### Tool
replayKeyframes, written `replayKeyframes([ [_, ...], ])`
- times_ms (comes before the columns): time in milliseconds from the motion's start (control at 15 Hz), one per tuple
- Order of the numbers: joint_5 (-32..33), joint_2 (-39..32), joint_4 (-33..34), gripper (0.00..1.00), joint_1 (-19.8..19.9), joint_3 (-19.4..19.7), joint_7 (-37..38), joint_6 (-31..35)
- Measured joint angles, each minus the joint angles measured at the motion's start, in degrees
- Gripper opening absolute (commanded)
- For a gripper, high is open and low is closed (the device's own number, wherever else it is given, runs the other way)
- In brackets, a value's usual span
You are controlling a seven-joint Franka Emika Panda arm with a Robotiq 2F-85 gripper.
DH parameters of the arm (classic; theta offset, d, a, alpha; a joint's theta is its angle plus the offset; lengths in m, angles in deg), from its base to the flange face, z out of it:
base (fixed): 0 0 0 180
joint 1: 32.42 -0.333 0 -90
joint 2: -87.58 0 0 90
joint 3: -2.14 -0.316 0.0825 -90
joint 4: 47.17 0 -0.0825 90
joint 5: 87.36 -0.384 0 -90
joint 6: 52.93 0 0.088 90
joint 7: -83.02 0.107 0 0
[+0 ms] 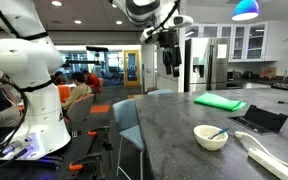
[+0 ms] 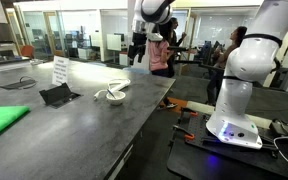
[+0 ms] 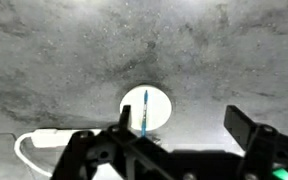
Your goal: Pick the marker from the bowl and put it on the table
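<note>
My gripper is well above the marker's far end (image 1: 225,131) (image 3: 144,129), which lies outward of it. It will next reach outward and lower into the cream-white bowl onto that end.
The cream-white bowl (image 1: 211,137) stands on the dark grey speckled table (image 1: 174,125). It also shows in an exterior view (image 2: 112,96) and from above in the wrist view (image 3: 156,108). The thin marker (image 3: 144,112) lies inside it, leaning on the rim, also seen in an exterior view (image 1: 217,133). My gripper (image 1: 169,52) hangs high above the table, well clear of the bowl, also seen in an exterior view (image 2: 136,50). In the wrist view its fingers (image 3: 179,125) are spread apart and empty.
A folded green cloth (image 1: 221,101) and the raised black lid of a socket box lie beyond the bowl. A long thick white object (image 1: 274,155) lies near the table's edge. A white sign (image 2: 60,70) stands on the table. People sit in the background.
</note>
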Motion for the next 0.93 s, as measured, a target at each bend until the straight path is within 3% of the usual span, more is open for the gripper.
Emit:
replayKeyframes([
  [467, -0.7, -24.6, 15.2, 1.00, 0.6, 0.0, -0.1, 8.3],
  [933, -3.3, -39.2, 27.9, 1.00, 2.8, -1.9, -0.4, 8.8],
])
